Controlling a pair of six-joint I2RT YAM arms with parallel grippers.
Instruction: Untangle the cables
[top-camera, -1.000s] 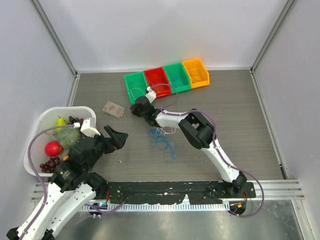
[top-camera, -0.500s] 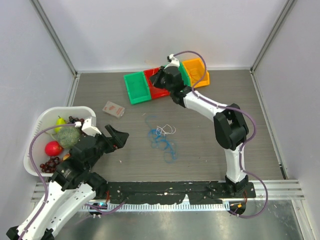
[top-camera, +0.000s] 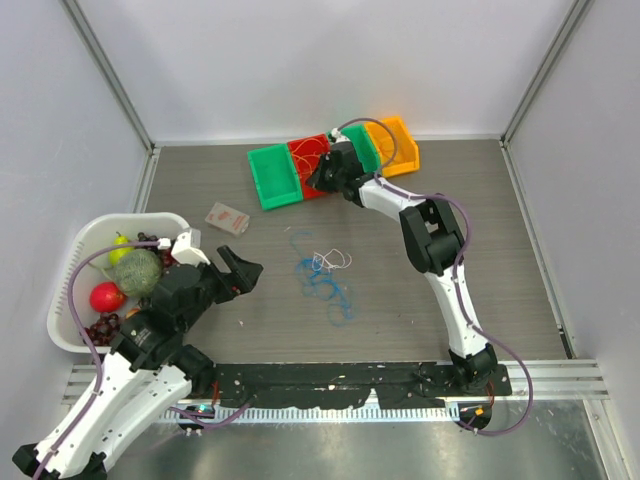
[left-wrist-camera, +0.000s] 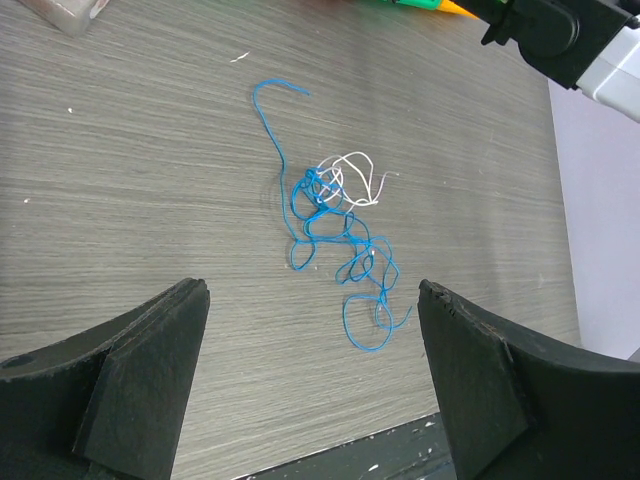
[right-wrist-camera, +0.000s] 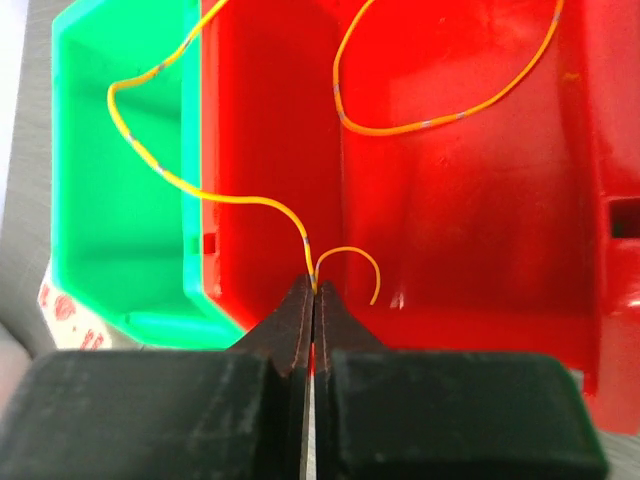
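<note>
The red bin (top-camera: 309, 166) is the next place for my right gripper, which should move down into it, between the red bin's sides.
The blue cable (top-camera: 328, 283) lies in loose loops mid-table, with the whitish cable (top-camera: 336, 261) coiled at its upper end; both also show in the left wrist view, blue cable (left-wrist-camera: 335, 245) and whitish cable (left-wrist-camera: 355, 172). My right gripper (right-wrist-camera: 314, 289) is shut on the orange-yellow cable (right-wrist-camera: 250, 200), which arcs over the red bin (right-wrist-camera: 470, 200) and the green bin (right-wrist-camera: 120, 220). From above, the right gripper (top-camera: 319, 180) hovers at the red bin (top-camera: 312, 152). My left gripper (top-camera: 242, 277) stands open with nothing in it, left of the tangle; in its own view the left gripper (left-wrist-camera: 312, 300) frames the lowest blue loop.
A row of bins sits at the back: green bin (top-camera: 270, 175), red, another green bin (top-camera: 362, 147), orange bin (top-camera: 402, 146). A white basket (top-camera: 72, 262) of fruit stands at the left. A small clear packet (top-camera: 227, 218) lies near it. Grey walls enclose the table.
The right gripper has carried the orange-yellow cable across from the left green bin, then settled over the red bin. The left arm has shifted slightly.
</note>
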